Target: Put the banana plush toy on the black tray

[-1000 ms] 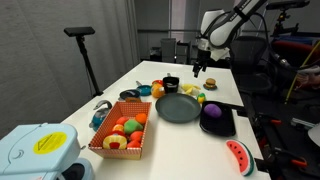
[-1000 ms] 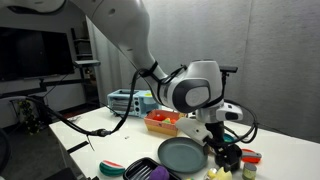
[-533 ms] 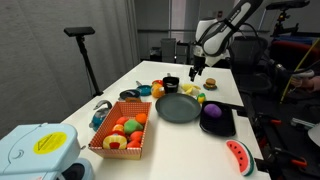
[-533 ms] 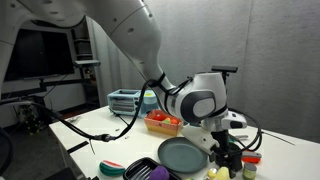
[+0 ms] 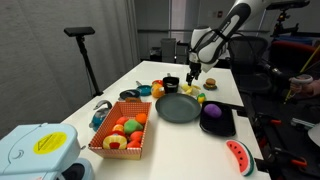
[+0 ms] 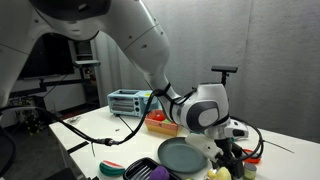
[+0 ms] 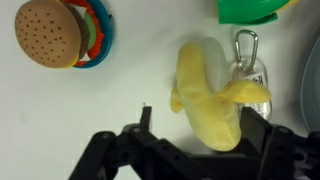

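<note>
The banana plush toy lies just below my gripper, so my fingers will go down around it, then close.
The banana plush toy (image 7: 208,100) lies on the white table, yellow and curved, between my two fingers in the wrist view. It also shows in both exterior views (image 5: 190,91) (image 6: 216,174). My gripper (image 7: 200,135) is open and hangs low right over the toy (image 5: 193,79), one finger on each side, not closed on it. The black tray (image 5: 226,129) sits next to the round dark grey plate (image 5: 178,108) and holds a purple object (image 5: 213,112). The tray also shows at the bottom edge of an exterior view (image 6: 146,170).
An orange-red basket (image 5: 120,136) of toy fruit stands at the near end. A watermelon-slice toy (image 5: 238,155) lies beside the tray. A toy burger (image 7: 48,32), a green object (image 7: 255,8) and a metal carabiner (image 7: 247,62) lie close to the banana.
My gripper has come down and a little sideways toward the banana toy; it stays open. The toys, plate and tray have not moved.
</note>
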Tool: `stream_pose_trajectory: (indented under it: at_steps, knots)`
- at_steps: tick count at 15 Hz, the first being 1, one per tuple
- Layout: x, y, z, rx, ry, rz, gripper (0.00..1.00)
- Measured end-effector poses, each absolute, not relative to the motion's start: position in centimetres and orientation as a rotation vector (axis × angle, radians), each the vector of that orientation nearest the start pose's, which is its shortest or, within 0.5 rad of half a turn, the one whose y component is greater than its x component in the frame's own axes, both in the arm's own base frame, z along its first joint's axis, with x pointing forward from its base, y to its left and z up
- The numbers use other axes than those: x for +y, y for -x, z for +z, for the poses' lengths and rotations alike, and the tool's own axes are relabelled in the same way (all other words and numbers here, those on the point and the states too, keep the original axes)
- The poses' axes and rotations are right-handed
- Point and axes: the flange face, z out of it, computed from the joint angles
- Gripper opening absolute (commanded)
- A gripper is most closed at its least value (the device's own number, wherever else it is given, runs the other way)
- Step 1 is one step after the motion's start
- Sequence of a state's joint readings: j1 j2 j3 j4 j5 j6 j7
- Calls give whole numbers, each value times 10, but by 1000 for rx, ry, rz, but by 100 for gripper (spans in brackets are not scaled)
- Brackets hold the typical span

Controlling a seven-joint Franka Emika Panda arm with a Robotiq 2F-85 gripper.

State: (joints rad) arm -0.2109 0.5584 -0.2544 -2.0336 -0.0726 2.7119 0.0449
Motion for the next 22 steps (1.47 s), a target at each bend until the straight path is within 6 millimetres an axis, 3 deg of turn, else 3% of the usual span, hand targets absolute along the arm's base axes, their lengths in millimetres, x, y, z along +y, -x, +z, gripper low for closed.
stream_pose_trajectory:
  at_steps: [6,7,8,13,16,22]
  knots:
    - [-265,-552,162,636,3269,-110,87]
    - [-265,-553,159,634,3270,-105,77]
    - [-265,-553,156,631,3271,-101,60]
    - [-264,-555,149,623,3274,-88,20]
    - [-262,-557,149,614,3276,-91,2]
    - [-247,-565,157,574,3279,-115,3]
